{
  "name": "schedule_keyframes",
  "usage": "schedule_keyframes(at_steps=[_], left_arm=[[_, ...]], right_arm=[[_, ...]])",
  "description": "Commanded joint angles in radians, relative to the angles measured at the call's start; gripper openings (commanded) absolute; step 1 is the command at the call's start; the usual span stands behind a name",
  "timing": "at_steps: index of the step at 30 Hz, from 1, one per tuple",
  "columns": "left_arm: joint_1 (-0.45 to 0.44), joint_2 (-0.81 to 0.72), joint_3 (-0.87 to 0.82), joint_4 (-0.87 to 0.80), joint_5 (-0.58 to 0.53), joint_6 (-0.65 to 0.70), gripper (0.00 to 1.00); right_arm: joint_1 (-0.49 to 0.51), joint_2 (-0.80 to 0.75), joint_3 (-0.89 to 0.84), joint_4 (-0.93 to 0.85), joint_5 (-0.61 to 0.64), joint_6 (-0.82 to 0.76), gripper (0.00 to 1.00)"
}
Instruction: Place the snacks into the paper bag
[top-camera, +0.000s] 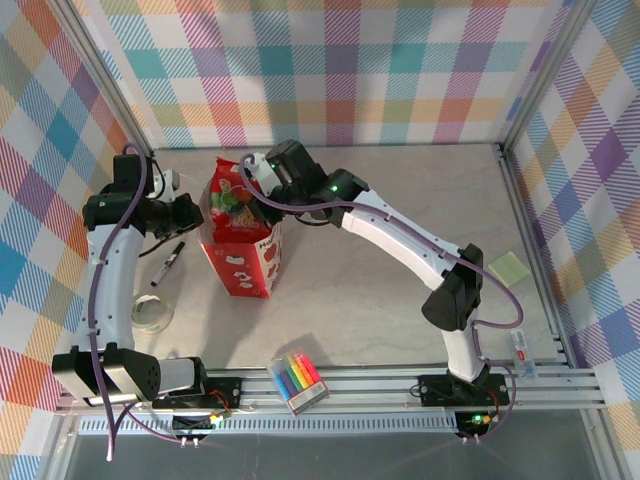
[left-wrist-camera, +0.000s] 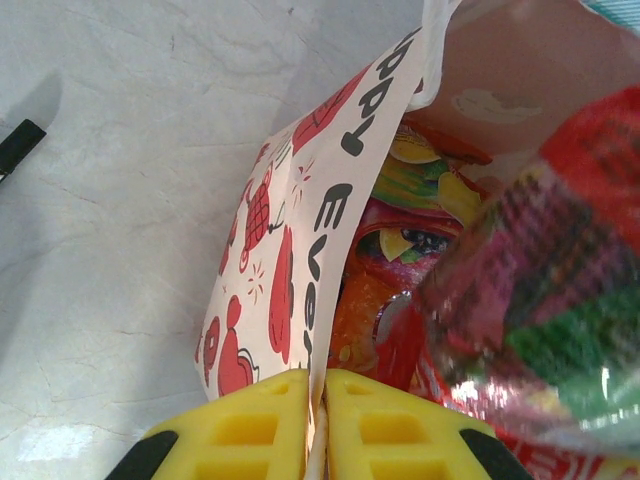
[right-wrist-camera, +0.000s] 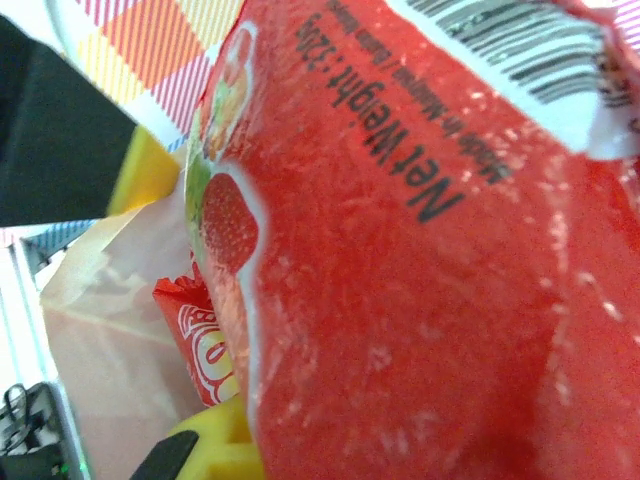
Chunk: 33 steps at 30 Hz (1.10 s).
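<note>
I need to move my right gripper a little farther over the paper bag's opening next, then let go of the glossy red snack packet.
The paper bag stands upright at the left middle of the table, its mouth facing up. My left gripper is shut on the bag's left rim; in the left wrist view its yellow fingers pinch the printed wall. Orange and red snacks lie inside the bag. My right gripper is shut on a glossy red snack packet, which hangs over the bag's mouth. Close up, that packet hides most of the right fingers. Beneath it, another snack sits in the bag.
A black pen and a clear tape roll lie left of the bag. A clear pack of coloured markers rests at the near edge. A yellow-green notepad is at the right. Metal frame posts border the table.
</note>
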Motion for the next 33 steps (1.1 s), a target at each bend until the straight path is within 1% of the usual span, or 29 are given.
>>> schedule_keyframes(at_steps=[1,4,13,21,23,25,27,28,29,30,31,33], left_arm=[[0.013,-0.008,-0.001,0.016,0.02,-0.02,0.13],[0.013,-0.008,0.006,0.016,0.016,-0.02,0.13],[0.012,-0.001,0.009,0.011,0.014,-0.02,0.13],[0.013,-0.003,0.013,0.006,0.004,-0.014,0.13],[0.013,-0.003,0.011,0.006,0.003,-0.013,0.13],[0.013,-0.003,0.009,0.006,0.0,-0.012,0.13],[0.013,-0.003,0.007,0.006,-0.002,-0.012,0.13],[0.012,-0.003,0.008,0.006,-0.002,-0.012,0.13],[0.012,-0.003,0.006,0.006,-0.003,-0.012,0.13],[0.013,-0.002,0.006,0.006,-0.001,-0.012,0.13],[0.012,-0.001,0.007,0.006,-0.001,-0.012,0.13],[0.013,-0.001,0.005,0.006,0.0,-0.013,0.13]], right_arm=[[0.008,-0.007,0.124,-0.034,-0.089,0.014,0.0],[0.008,0.014,0.155,-0.078,-0.075,0.024,0.0],[0.008,0.043,0.167,-0.086,-0.068,0.026,0.0],[0.008,0.111,0.254,-0.133,-0.076,0.045,0.0],[0.008,0.119,0.263,-0.142,-0.084,0.049,0.04],[0.008,0.121,0.267,-0.153,-0.089,0.052,0.11],[0.008,0.125,0.277,-0.174,-0.074,0.06,0.22],[0.008,0.126,0.283,-0.184,-0.067,0.062,0.26],[0.008,0.126,0.289,-0.193,-0.063,0.062,0.32],[0.008,0.124,0.292,-0.199,-0.059,0.062,0.41],[0.007,0.12,0.293,-0.203,-0.057,0.062,0.48],[0.008,0.111,0.294,-0.206,-0.05,0.059,0.52]])
